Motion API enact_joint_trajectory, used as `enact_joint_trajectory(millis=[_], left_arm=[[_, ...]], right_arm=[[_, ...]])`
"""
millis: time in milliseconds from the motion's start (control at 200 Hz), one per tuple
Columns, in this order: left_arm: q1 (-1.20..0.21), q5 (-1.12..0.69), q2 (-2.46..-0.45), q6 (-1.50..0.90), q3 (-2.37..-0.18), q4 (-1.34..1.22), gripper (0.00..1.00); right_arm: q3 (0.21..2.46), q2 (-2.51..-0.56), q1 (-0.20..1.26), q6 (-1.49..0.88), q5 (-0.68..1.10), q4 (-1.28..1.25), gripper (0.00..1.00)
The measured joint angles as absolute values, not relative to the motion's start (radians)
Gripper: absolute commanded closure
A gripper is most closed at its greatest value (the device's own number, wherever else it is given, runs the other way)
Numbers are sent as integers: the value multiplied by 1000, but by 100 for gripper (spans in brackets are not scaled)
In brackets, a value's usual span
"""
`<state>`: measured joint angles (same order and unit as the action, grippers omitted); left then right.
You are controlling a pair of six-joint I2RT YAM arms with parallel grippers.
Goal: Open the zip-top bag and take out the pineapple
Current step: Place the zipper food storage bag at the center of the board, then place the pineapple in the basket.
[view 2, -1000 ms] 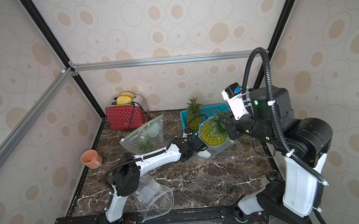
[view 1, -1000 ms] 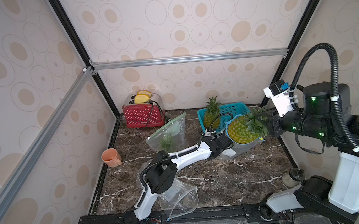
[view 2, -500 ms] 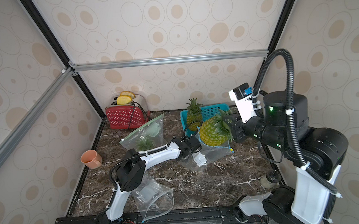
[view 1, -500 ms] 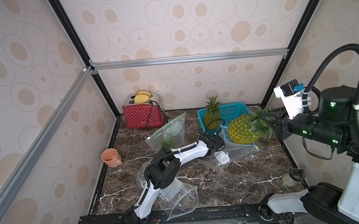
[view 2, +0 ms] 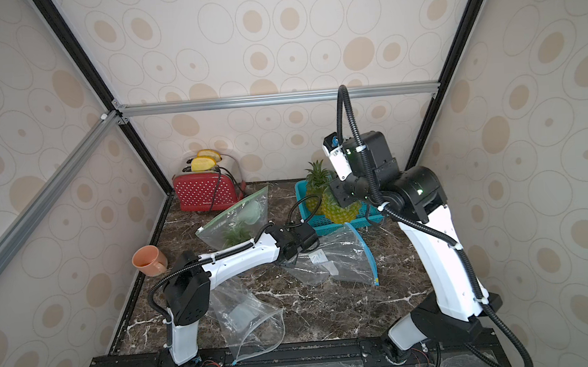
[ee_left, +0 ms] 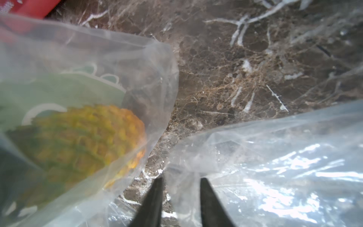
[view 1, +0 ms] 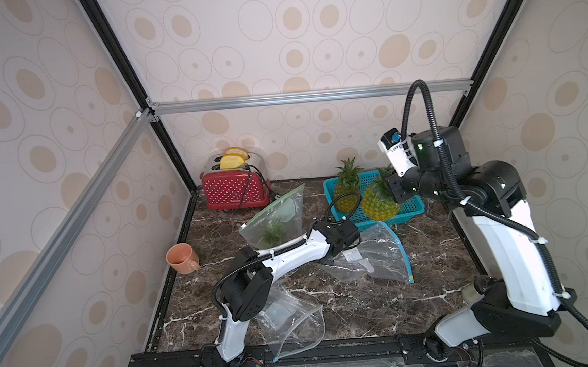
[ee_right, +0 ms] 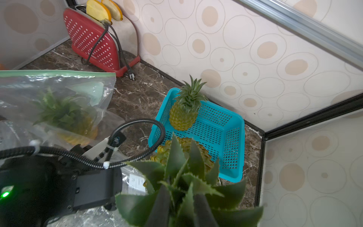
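My right gripper moves the pineapple outward and down next and releases it on the basket's bottom [ee_right: 208, 130] beside the pineapple already in there, where the blue mesh lies empty.
The pineapple [view 1: 379, 205] [view 2: 340, 212] hangs crown-up over the front edge of the blue basket. My right gripper [ee_right: 181, 194] is shut on its green leaves [ee_right: 176, 163]. The emptied zip-top bag [view 1: 375, 253] [view 2: 342, 255], clear with a blue zip strip, lies flat on the marble below it. My left gripper [ee_left: 181, 179] [view 1: 336, 254] sits low at the bag's left corner. Its fingers [ee_left: 157, 196] stand apart, with loose bag film [ee_left: 275, 167] between and beyond them.
A second bag with a green zip [view 1: 277, 221] [ee_right: 59, 110] holds another pineapple [ee_left: 78, 137]. The blue basket [view 1: 415, 207] [ee_right: 233, 149] holds a third pineapple [view 1: 346, 191]. A red toaster [view 1: 233, 192], an orange mug [view 1: 182, 259] and a crumpled empty bag [view 1: 291, 319] stand around.
My right gripper pulled the pineapple out of the bag and carried it back over the basket edge. My left gripper opened, and the bag sank flat onto the table.
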<state>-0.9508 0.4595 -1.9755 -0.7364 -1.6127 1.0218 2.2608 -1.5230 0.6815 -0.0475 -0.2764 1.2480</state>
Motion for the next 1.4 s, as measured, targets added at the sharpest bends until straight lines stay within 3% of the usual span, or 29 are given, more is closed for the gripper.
enact_joint_trajectory(millis=[55, 411, 826, 1086, 1402], left_arm=[[-951, 469, -1966, -740, -1613, 1032, 41], [-947, 495, -1588, -725, -1573, 976, 23], [-931, 460, -1529, -703, -1466, 875, 20], [-915, 492, -1380, -704, -1398, 842, 20], [-910, 532, -1339, -714, -1370, 836, 20]], right_arm=[[2265, -1546, 675, -35, -294, 1227, 100], [2223, -1675, 436, -24, -234, 1069, 100], [2237, -1921, 283, -82, -103, 938, 100], [2423, -2173, 257, -120, -75, 935, 100], [2447, -2217, 200, -159, -34, 910, 100]])
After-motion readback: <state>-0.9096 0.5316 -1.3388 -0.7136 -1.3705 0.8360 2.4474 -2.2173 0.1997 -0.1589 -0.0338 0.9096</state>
